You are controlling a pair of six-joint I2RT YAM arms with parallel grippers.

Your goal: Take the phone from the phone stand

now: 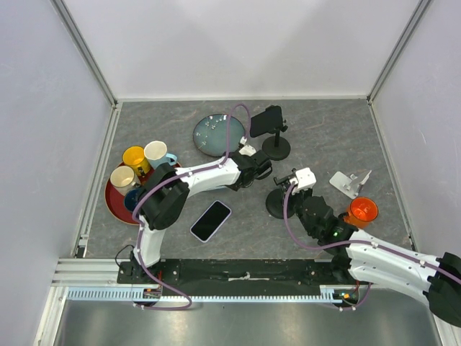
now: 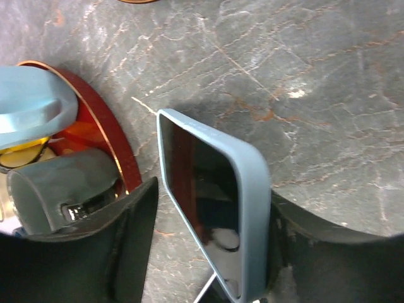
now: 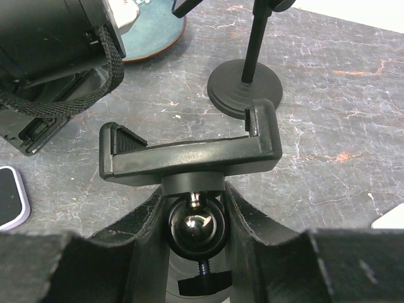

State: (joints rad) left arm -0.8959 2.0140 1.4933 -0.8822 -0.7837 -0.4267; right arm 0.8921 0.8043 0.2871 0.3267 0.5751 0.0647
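The tabletop is clear beyond the silver bracket, so my right gripper will move the phone stand outward and to the right in the top view to release it there.
The phone (image 1: 210,220), dark screen up in a pale case, lies flat on the table, out of the stand. A second phone, in a light blue case, shows in the left wrist view (image 2: 208,183), and the first one shows at the left edge of the right wrist view (image 3: 7,197). My left gripper (image 1: 253,171) is up and right of it. In the left wrist view this gripper (image 2: 211,221) is open, with the phone showing between the spread fingers, near the right one. My right gripper (image 1: 292,189) is shut on the ball joint of the black phone stand (image 1: 276,205), just under its empty clamp (image 3: 189,154).
A second black stand (image 1: 276,146) is behind, also in the right wrist view (image 3: 246,88). A teal plate (image 1: 216,135) lies at the back. A red tray (image 1: 115,205) of mugs is at the left. An orange cup (image 1: 362,211) and a silver bracket (image 1: 349,182) are at the right.
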